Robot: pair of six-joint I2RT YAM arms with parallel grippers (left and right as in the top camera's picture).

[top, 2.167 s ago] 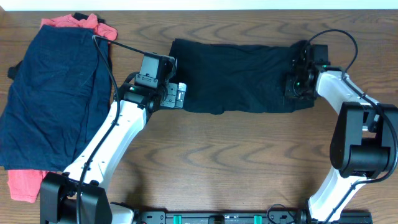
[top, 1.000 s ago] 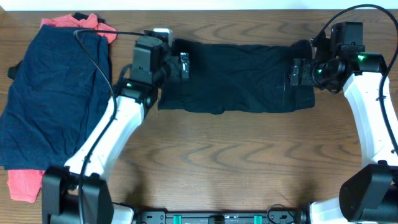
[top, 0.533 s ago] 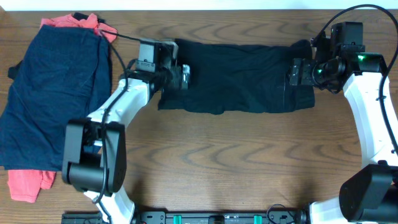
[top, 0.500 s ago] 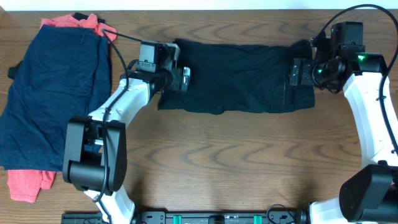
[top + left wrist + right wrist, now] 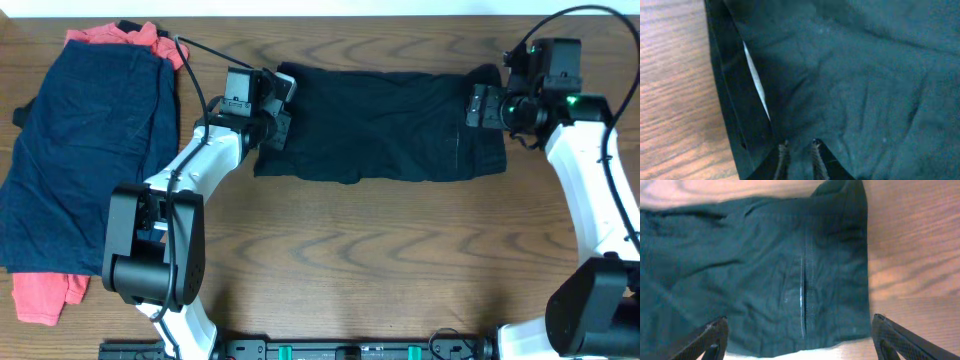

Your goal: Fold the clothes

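I will lower my open right gripper toward the right in the wrist view until its fingers straddle the waistband edge, since bare table borders it there.
Black shorts point(image 5: 380, 125) lie spread flat across the back middle of the table. My left gripper point(image 5: 277, 108) is above their left end, nearly shut. In the left wrist view, the two fingertips point(image 5: 784, 152) stand close together above the black fabric point(image 5: 850, 90). A pale lining edge point(image 5: 756, 82) shows in the fabric. My right gripper point(image 5: 482, 105) hovers open over the shorts' right end. In the right wrist view, its fingers point(image 5: 710, 339) stand wide apart on either side of the seamed fabric point(image 5: 765, 280).
Navy shorts point(image 5: 85, 160) lie spread at the far left on top of a coral-red piece point(image 5: 40, 295), which also pokes out at the back point(image 5: 120, 38). Bare wooden table point(image 5: 370, 260) fills the front. The arms' base rail point(image 5: 350, 350) runs along the front edge.
The left gripper's jaws have nearly closed above the left end of the black shorts. The right gripper has risen and opened.
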